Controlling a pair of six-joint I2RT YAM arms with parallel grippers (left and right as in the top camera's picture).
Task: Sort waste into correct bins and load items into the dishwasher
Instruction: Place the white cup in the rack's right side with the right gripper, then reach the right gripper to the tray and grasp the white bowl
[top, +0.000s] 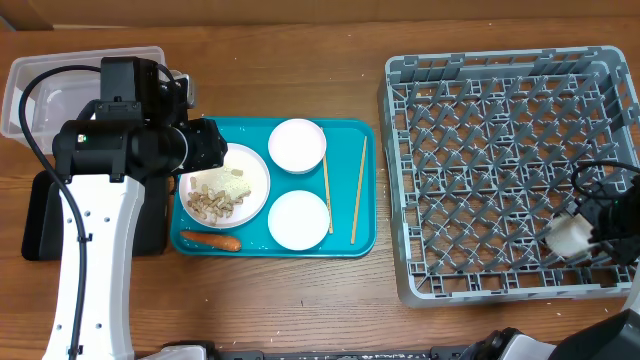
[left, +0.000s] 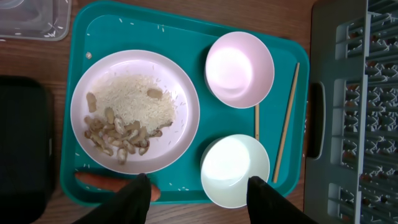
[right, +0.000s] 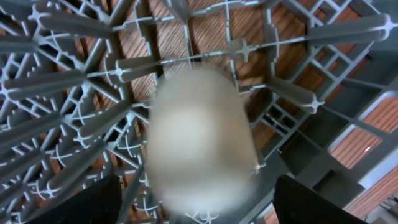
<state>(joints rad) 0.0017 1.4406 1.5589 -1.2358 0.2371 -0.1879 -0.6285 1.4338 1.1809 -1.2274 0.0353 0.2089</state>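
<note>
My right gripper should lift next and go left in the overhead view, then lower onto the white bowl's rack-side rim, because that bowl is empty.
A pink plate of rice and peanut scraps, a pink bowl, a white bowl, two chopsticks and a carrot lie on the teal tray. My left gripper is open and empty, high above the back part of the plate. My right gripper is open over the grey dish rack. A small white cup, blurred, sits between its spread fingers, also seen in the overhead view. Wrapper and tissue are out of view.
The clear tub stands at the back left and the black tray in front of it, both partly under my left arm. The teal tray lies between them and the rack. Loose rice grains dot the tray.
</note>
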